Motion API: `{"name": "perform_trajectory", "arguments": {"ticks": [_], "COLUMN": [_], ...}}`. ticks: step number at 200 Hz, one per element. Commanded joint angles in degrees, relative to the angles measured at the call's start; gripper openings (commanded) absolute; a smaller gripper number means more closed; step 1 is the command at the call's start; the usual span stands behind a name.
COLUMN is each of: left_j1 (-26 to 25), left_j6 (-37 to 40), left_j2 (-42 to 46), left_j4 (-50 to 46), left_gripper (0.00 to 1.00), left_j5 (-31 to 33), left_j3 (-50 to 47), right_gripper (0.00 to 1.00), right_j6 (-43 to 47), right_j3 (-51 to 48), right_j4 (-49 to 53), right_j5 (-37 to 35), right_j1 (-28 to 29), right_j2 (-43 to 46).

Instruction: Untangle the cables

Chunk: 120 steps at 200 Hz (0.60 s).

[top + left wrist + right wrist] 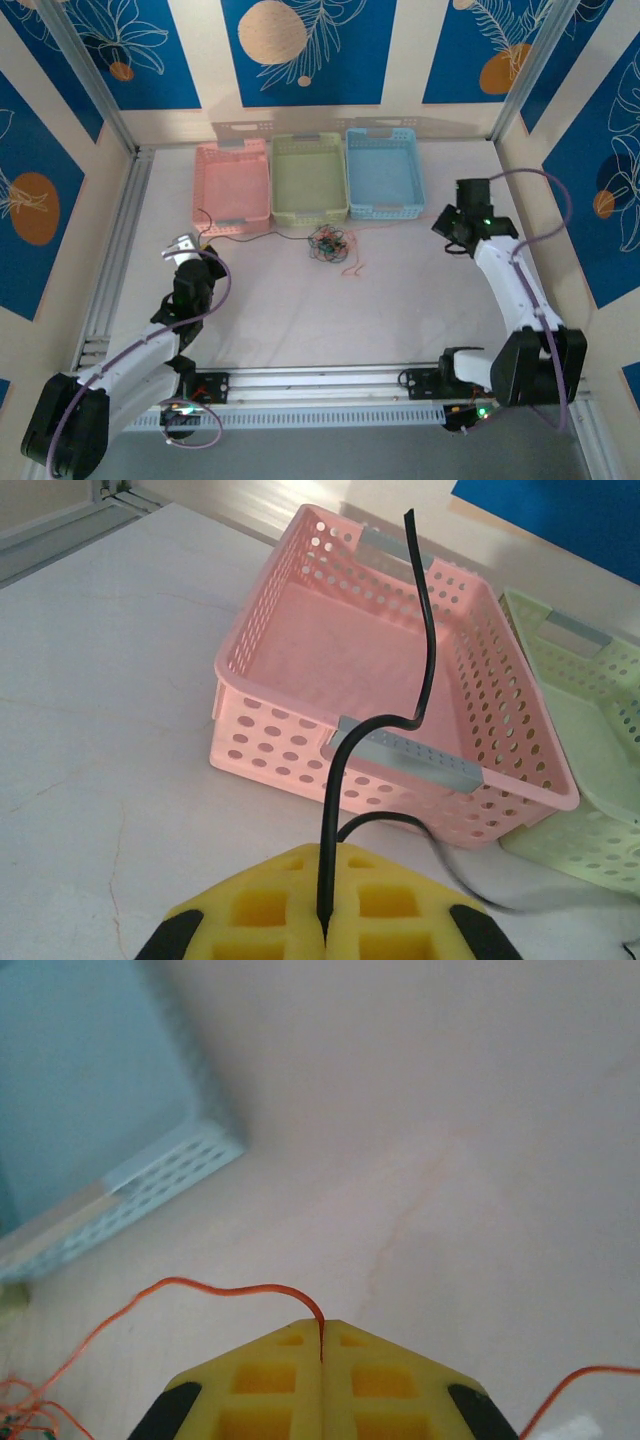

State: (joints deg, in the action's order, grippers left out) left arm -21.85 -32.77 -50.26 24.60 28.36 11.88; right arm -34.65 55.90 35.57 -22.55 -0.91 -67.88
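The thin orange cable in my right gripper still runs into the tangle, so it moves next away from the clump (330, 243), over bare tabletop toward the side bar, before release.
The cables form a small clump (330, 243) of black, orange-red and greenish wires on the table, just in front of the green basket. One black cable (425, 660) rises from between the yellow pads of my left gripper (327, 880), which is shut on it, and curves up in front of the pink basket. In the top view the left gripper (184, 246) sits left of the clump, and the black cable (250, 236) trails along the pink basket's front toward the clump. My right gripper (322, 1345) is shut on a thin orange cable (220, 1289) that runs left toward the clump (20, 1410).
Three baskets stand in a row at the back: pink (232, 215), green (310, 212) and blue (384, 208). The pink basket (300, 760) is close ahead of the left gripper. A corner of the blue basket (150, 1180) lies left of the right gripper (450, 238). Aluminium rails border the table.
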Motion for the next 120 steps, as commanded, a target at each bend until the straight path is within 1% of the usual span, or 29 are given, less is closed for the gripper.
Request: {"name": "perform_trajectory", "arguments": {"ticks": [1,19,39,63,98,102,120], "left_j1": [1.07,1.15,1.27,1.33,1.45,1.39,1.54], "left_j6": [-1.20,-1.81,-3.33,-5.14,-6.91,-7.03,-6.81], "left_j2": [1.63,2.66,5.59,9.23,10.00,10.01,9.45], "left_j4": [0.14,-0.72,-2.56,-4.50,-6.55,-6.60,-6.27], "left_gripper": [0.00,0.00,0.00,0.00,0.00,0.00,0.00], "left_j5": [1.49,2.80,5.98,9.32,11.53,11.54,10.88], "left_j3": [-0.23,-0.46,-1.51,-2.82,-2.86,-2.94,-2.79], "right_gripper": [0.00,0.00,0.00,0.00,0.00,0.00,0.00], "right_j6": [-6.40,-8.71,-10.88,-13.50,-14.98,-14.88,-12.99], "right_j3": [-2.37,-3.80,-5.17,-6.55,-7.49,-7.62,-8.75], "right_j4": [-1.42,-1.55,-1.28,-1.20,-1.27,-1.67,-5.34], "right_j5": [-1.32,-0.09,-0.74,0.59,1.30,2.02,9.43], "right_j1": [-4.94,-9.76,-13.84,-18.19,-19.54,-19.64,-18.49], "right_j2": [4.83,8.12,10.91,12.99,13.25,13.24,12.27]}}
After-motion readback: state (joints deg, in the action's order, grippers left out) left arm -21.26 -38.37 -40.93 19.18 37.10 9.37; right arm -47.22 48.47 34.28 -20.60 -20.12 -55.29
